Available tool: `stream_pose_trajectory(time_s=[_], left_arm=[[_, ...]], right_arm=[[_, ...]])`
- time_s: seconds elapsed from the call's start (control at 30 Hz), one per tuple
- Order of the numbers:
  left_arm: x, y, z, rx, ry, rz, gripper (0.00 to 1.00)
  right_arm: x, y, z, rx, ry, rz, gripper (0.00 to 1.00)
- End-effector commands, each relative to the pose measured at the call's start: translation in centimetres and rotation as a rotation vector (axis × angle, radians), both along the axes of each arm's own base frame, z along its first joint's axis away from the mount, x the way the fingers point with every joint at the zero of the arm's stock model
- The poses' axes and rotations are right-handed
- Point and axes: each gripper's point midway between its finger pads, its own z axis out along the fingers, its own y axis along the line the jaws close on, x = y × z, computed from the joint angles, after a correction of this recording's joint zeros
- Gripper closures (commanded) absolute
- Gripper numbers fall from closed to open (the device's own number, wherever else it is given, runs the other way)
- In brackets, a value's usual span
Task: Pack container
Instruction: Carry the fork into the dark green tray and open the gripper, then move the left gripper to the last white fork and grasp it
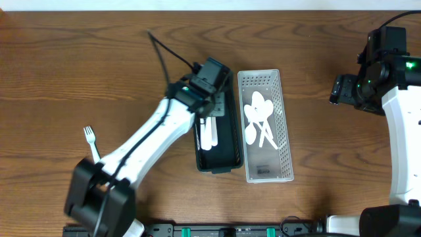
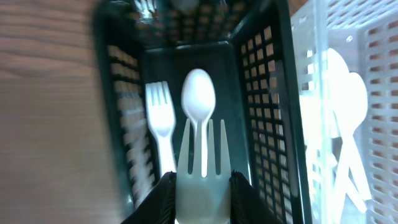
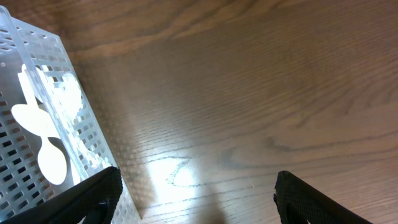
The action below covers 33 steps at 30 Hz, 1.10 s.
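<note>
My left gripper should move down next toward the gap [image 1: 208, 138] [image 2: 180, 129] between the fork and spoon in the dark basket and let go of its fork, because its fork lines up with them.
My left gripper [image 2: 202, 193] is shut on a white plastic fork [image 2: 202, 165] and holds it over the dark green basket [image 2: 261, 93]. In that basket lie a white fork [image 2: 160, 121] and a white spoon [image 2: 198, 99]. In the overhead view the left gripper [image 1: 209, 89] is above the far end of the dark basket [image 1: 230, 141]. The white basket [image 1: 283, 131] beside it holds several white spoons [image 1: 258, 118]. Another white fork [image 1: 91, 140] lies on the table at the left. My right gripper [image 3: 196, 199] is open and empty above bare table, right of the white basket [image 3: 31, 168].
The table is brown wood [image 1: 79, 66]. The two baskets stand side by side in the middle. The right arm [image 1: 368, 76] hovers at the far right. The left arm's black cable [image 1: 164, 56] trails over the table behind the dark basket.
</note>
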Motion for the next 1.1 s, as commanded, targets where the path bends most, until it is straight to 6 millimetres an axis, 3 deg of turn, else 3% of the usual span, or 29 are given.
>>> stream_pose_trajectory(time_s=[0.0, 0.13, 0.27, 0.53, 0.67, 0.83, 0.9, 0.97, 1.07], left_arm=[[0.3, -0.6, -2.6, 0.015, 0.043, 0.011, 0.94], [0.6, -0.8, -5.1, 0.04, 0.076, 0.009, 0.93], [0.8, -0.9, -6.0, 0.046, 0.084, 0.008, 0.77], [1.2, -0.9, -5.3, 0.075, 0.051, -0.096, 0.47], [1.7, 0.7, -2.4, 0.095, 0.042, -0.079, 0.38], [3.5, 6.5, 5.3, 0.106, -0.073, 0.032, 0.26], [4.1, 11.1, 8.8, 0.101, -0.135, 0.133, 0.19], [4.1, 15.7, 10.7, 0.097, -0.168, 0.249, 0.17], [3.5, 22.9, 11.7, 0.109, -0.166, 0.433, 0.11]], right_arm=[[-0.1, -0.1, -0.1, -0.005, 0.009, 0.012, 0.18], [-0.1, -0.1, -0.1, -0.005, 0.009, 0.012, 0.18], [-0.1, -0.1, -0.1, -0.005, 0.009, 0.012, 0.18], [-0.1, -0.1, -0.1, -0.006, 0.008, 0.012, 0.18], [-0.1, -0.1, -0.1, -0.005, 0.009, 0.012, 0.18], [0.0, -0.1, -0.1, -0.006, 0.007, 0.012, 0.18], [-0.1, -0.1, -0.1, -0.006, 0.008, 0.012, 0.18], [-0.1, -0.1, -0.1, -0.006, 0.009, 0.012, 0.18], [-0.1, -0.1, -0.1, -0.006, 0.01, 0.012, 0.18]])
